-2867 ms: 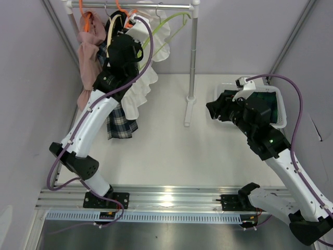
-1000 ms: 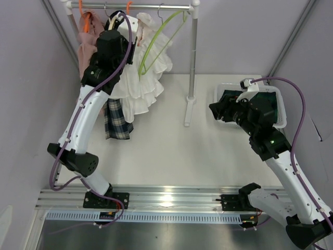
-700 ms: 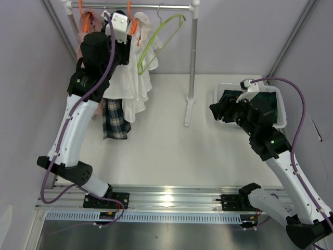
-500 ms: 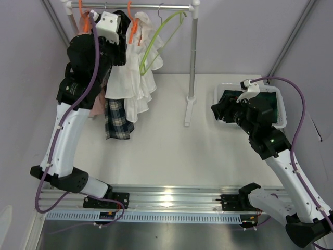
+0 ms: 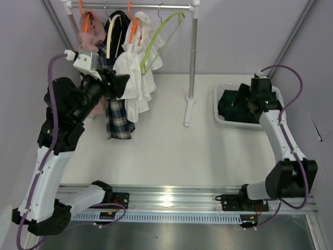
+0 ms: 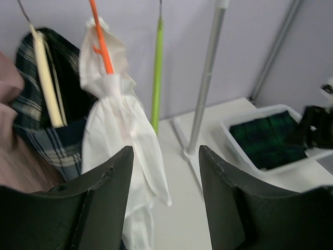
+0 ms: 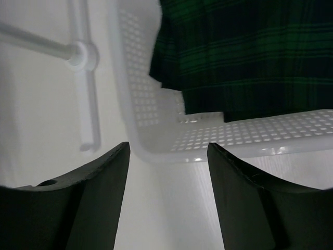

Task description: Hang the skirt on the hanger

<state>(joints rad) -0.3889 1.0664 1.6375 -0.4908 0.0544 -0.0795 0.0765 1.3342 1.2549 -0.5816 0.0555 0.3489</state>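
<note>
The green skirt is low in the basket, so my right gripper will next lower and move outward to it, onto the skirt's part away from the rack's pole (image 7: 282, 65).
A white skirt (image 5: 136, 78) hangs on an orange hanger (image 5: 132, 28) hooked over the rack's rail (image 5: 156, 7). My left gripper (image 5: 122, 83) floats just left of it, open and empty. In the left wrist view the white skirt (image 6: 117, 130) and orange hanger (image 6: 101, 44) show beyond my left gripper (image 6: 166, 161), apart from its fingers. A dark green plaid skirt (image 5: 231, 107) lies in the white basket (image 5: 221, 117). My right gripper (image 5: 240, 96) hovers over it, open. In the right wrist view my right gripper (image 7: 169, 156) frames the basket's wall (image 7: 234, 138), with the green skirt (image 7: 250, 57) beyond.
An empty green hanger (image 5: 158, 39) hangs right of the white skirt. A blue plaid garment (image 5: 117, 114) on a cream hanger and a pink one (image 5: 89, 31) hang at the rail's left end. The rack's pole (image 5: 193, 57) and foot (image 5: 188, 112) stand between the arms.
My left gripper has opened, let go of the orange hanger and drawn back left and toward the front. The right arm has swung back over the basket, jaws a little wider.
</note>
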